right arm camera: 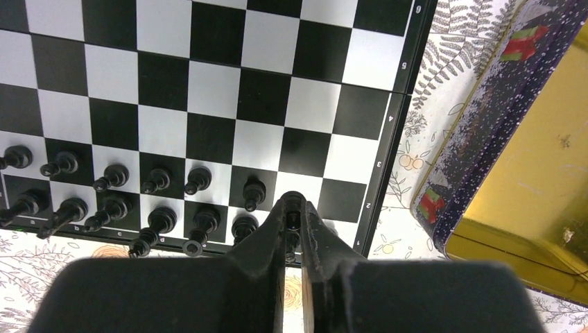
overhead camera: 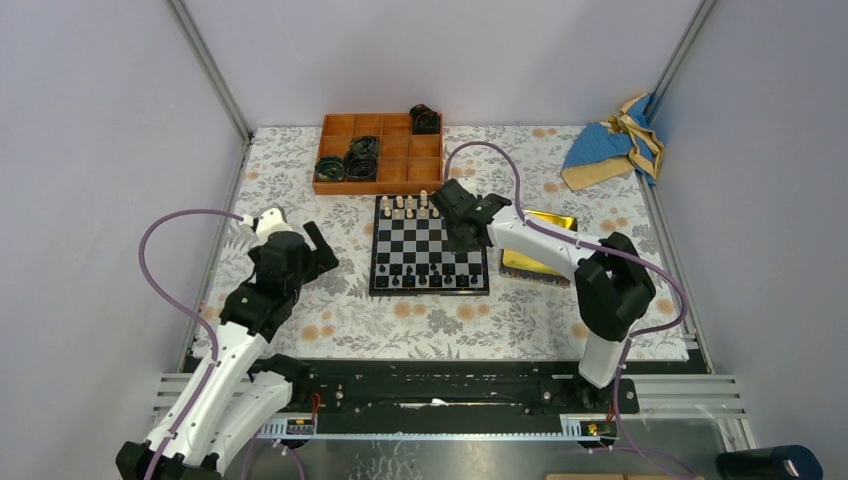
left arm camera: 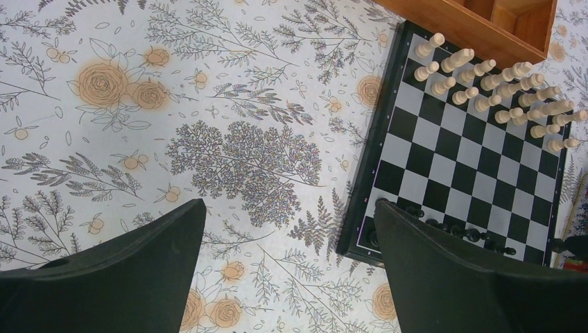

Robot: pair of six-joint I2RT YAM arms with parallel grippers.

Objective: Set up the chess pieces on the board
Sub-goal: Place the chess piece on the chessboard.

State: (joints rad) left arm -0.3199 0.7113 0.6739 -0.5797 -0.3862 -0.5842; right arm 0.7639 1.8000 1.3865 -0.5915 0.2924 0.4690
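Note:
My right gripper comes down onto the empty silvery square (overhead camera: pixel 461 268) (right arm camera: pixel 299 184) beside the row's end pawn next and releases its black pawn where that front row still lacks one.
The board (overhead camera: pixel 425 245) of black and silvery checks lies mid-table. Cream chessmen (overhead camera: pixel 405 207) stand along its far rows, and the black chess pieces (right arm camera: pixel 157 180) stand in two near rows, with gaps at the right end. My right gripper (right arm camera: pixel 294 215) hovers over the board's near right part (right arm camera: pixel 215 90), shut on a small black chess piece (right arm camera: pixel 292 223) pinched between its fingertips. In the top view that gripper (overhead camera: pixel 462 240) sits over the board's right side. My left gripper (left arm camera: pixel 289 205) is open and holds nothing. It hangs over the flowered cloth just left of the board (left arm camera: pixel 457 159); in the top view this gripper (overhead camera: pixel 322 252) is beside the board's left edge.
An orange compartment tray (overhead camera: pixel 380 155) with black coiled rings (overhead camera: pixel 360 158) stands behind the board. A gold tin with a dark patterned rim (right arm camera: pixel 527 159) lies close to the board's right edge. A blue and tan cloth (overhead camera: pixel 610 145) is bunched at the back right.

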